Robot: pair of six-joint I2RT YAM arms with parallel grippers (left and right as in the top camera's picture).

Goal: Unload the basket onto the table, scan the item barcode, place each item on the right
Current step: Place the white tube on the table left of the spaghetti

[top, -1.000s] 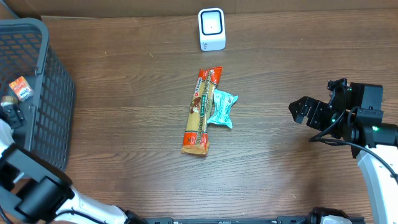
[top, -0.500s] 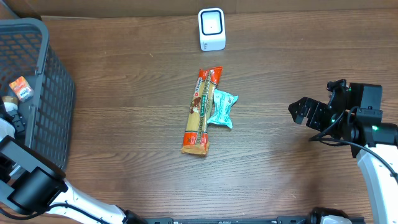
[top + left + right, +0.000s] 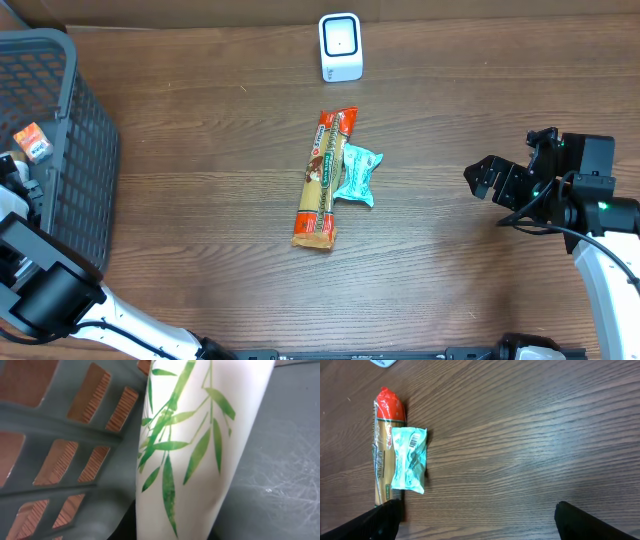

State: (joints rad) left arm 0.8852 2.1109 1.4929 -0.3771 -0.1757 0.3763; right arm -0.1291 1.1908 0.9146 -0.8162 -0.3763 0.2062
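I lift the white tube out next and move across. Then I lower and release it on bare tabletop (image 3: 278,182) beside the spaghetti, right of my left gripper in the overhead view.
My left gripper (image 3: 17,180) is down inside the grey basket (image 3: 85,150) at the table's left edge. In the left wrist view it (image 3: 172,532) is shut on a white tube printed with green leaves (image 3: 200,435), which fills the frame against the basket's lattice wall (image 3: 60,420). My right gripper (image 3: 482,180) hovers open over the right side of the table, with nothing between its fingers (image 3: 380,520). The white scanner (image 3: 340,47) stands at the back centre.
A long orange pack of spaghetti and a teal packet (image 3: 356,175) lie together mid-table; the teal packet's (image 3: 409,460) barcode faces up in the right wrist view. A small orange box (image 3: 33,142) sits in the basket. Cardboard runs along the table's far edge.
The left gripper has shut on the white leaf-printed tube inside the basket, and the left arm has shifted slightly. The right arm and the table items have not moved.
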